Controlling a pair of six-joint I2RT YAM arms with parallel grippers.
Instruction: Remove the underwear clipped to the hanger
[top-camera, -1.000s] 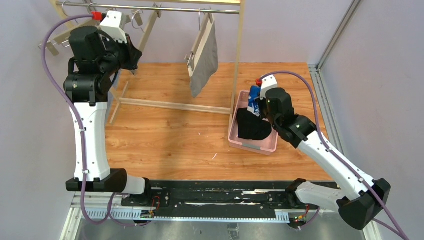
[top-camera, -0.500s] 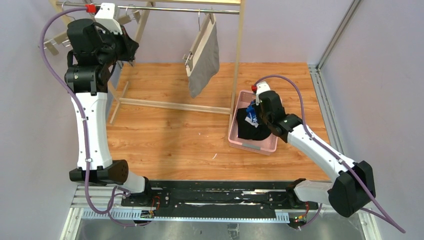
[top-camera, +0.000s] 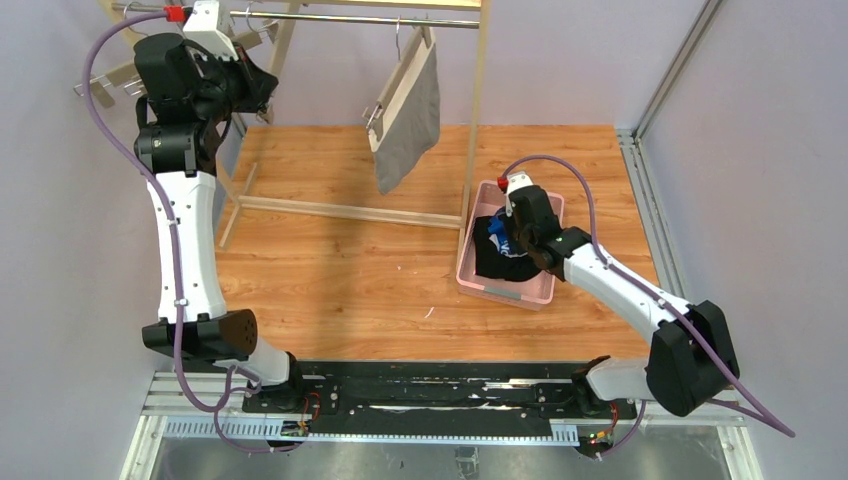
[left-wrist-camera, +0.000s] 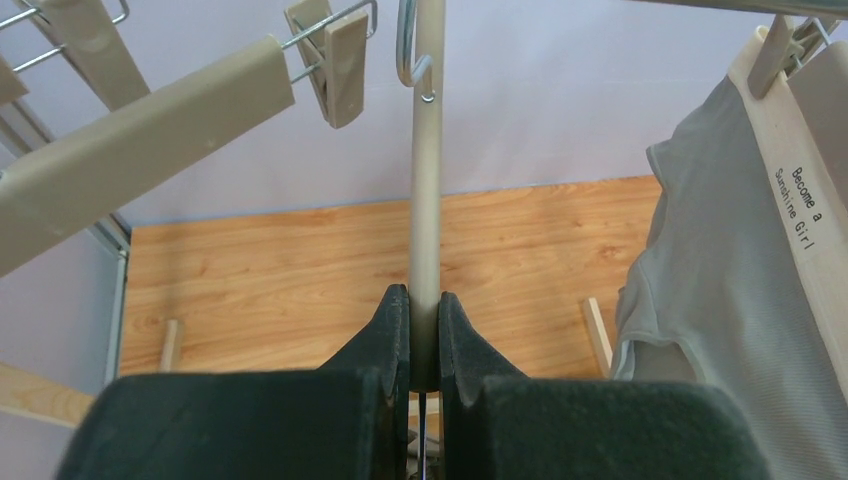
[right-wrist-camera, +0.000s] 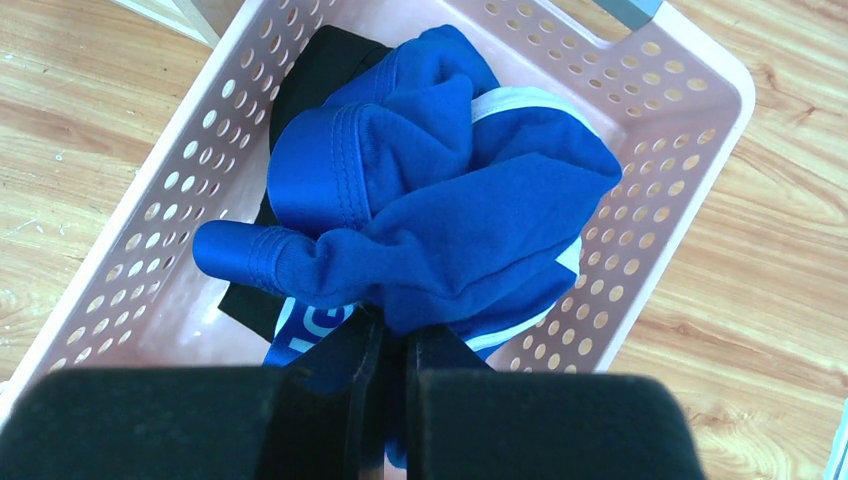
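The bright blue briefs (right-wrist-camera: 440, 200) already hang inside the basket's sides. My right gripper next needs to shift slightly back, low over the pink basket (right-wrist-camera: 690, 180), and then release them.
The grey briefs (top-camera: 410, 125) hang clipped to a beige hanger (top-camera: 398, 75) on the rack's rail; they also show in the left wrist view (left-wrist-camera: 720, 300). My left gripper (top-camera: 255, 95) is up by the rail's left end, shut on the bar of an empty beige hanger (left-wrist-camera: 428, 200); the fingertips (left-wrist-camera: 425, 300) pinch it. My right gripper (top-camera: 505, 235) is shut on the bright blue briefs (right-wrist-camera: 440, 200) and holds them low over the pink basket (right-wrist-camera: 690, 180). The black briefs (right-wrist-camera: 320, 70) lie in the basket under the blue ones.
A wooden clothes rack with a metal rail (top-camera: 350, 18), an upright post (top-camera: 478, 100) and a floor bar (top-camera: 340, 210) stands at the back. Other empty clip hangers (left-wrist-camera: 150, 120) hang at the left. The pink basket (top-camera: 540, 292) sits right of the post. Pale grey walls close both sides.
My right gripper has moved down over the basket with the blue briefs. My left gripper has moved slightly to the back, still holding the hanger.
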